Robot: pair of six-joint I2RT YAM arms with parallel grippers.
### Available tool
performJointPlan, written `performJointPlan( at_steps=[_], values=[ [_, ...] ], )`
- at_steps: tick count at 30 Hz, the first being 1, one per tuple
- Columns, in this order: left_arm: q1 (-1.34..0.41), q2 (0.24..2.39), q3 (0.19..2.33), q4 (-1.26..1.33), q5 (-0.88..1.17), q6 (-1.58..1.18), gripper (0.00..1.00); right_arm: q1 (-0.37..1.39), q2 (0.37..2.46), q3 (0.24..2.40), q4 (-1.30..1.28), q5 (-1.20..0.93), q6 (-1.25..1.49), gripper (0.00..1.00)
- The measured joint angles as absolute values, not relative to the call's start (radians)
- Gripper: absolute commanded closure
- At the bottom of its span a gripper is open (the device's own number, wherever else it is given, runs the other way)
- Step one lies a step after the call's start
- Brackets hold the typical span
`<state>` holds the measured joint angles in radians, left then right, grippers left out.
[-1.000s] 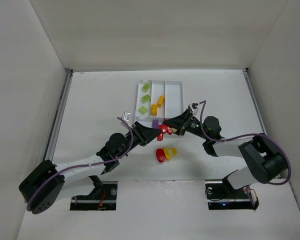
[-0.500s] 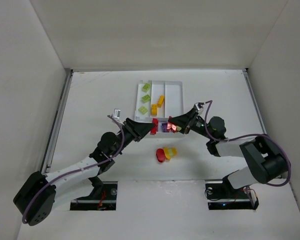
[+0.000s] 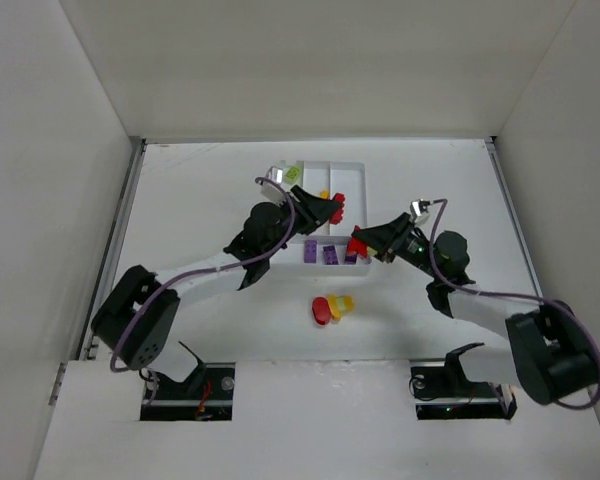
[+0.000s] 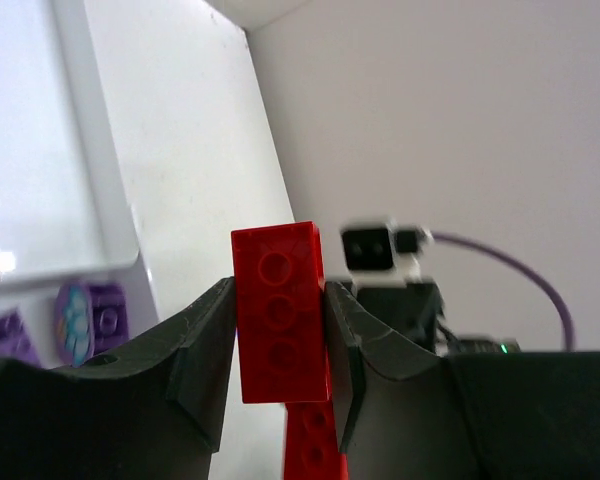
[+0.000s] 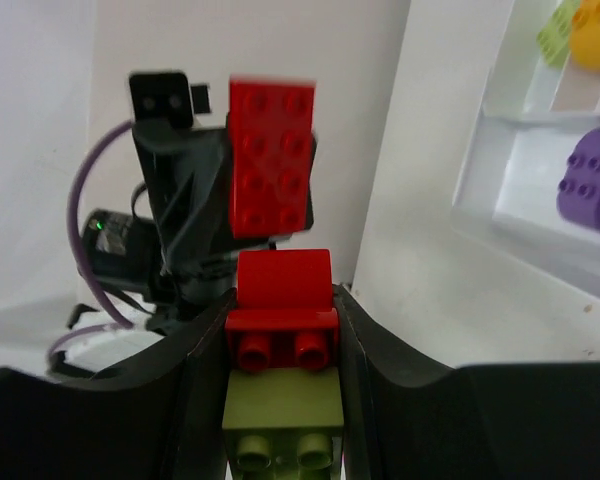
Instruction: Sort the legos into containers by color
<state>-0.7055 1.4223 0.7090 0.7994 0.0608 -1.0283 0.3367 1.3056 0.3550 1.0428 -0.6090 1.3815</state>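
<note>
I should next move my left gripper outward and down into the empty tray section beside the yellow brick's section and let go of the red brick there.
My left gripper (image 3: 335, 207) is shut on a red brick (image 3: 338, 203) and holds it above the white tray (image 3: 351, 180). In the left wrist view the fingers (image 4: 205, 350) clamp that brick (image 4: 278, 320) upright. My right gripper (image 3: 359, 243) is shut on a red piece stacked with an olive-green brick (image 5: 280, 405), at the tray's near right corner. The red piece (image 5: 280, 295) sits between the right gripper's jaws. Purple bricks (image 3: 310, 250) lie in the crosswise section. A green brick (image 3: 292, 174) lies in the left section.
A loose red brick (image 3: 322, 310) and a yellow one (image 3: 341, 303) lie on the table in front of the tray. The two grippers are close together, facing each other. White walls enclose the table on three sides.
My left gripper has swung away from me and to the right with the red brick, from in front of the tray to above it. My right gripper has shifted slightly right with its bricks.
</note>
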Motion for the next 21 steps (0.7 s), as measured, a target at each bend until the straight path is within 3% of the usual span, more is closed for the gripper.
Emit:
performJointPlan(
  at_steps=[9, 16, 19, 21],
  values=[
    [-0.663, 1.919, 1.279, 0.622, 0.056, -0.926, 0.77, 0.323, 0.883, 0.355, 0.554, -0.416, 1.079, 0.66],
    [-0.664, 2.148, 1.502, 0.406, 0.004, -0.84, 0.71, 0.329, 0.765, 0.354, 0.363, -0.319, 0.979, 0.66],
    [-0.666, 2.181, 1.537, 0.351, -0.012, -0.818, 0.64, 0.329, 0.765, 0.35, 0.329, -0.306, 0.966, 0.65],
    [-0.666, 2.187, 1.548, 0.33, -0.019, -0.806, 0.52, 0.329, 0.765, 0.348, 0.313, -0.301, 0.962, 0.65]
  ],
)
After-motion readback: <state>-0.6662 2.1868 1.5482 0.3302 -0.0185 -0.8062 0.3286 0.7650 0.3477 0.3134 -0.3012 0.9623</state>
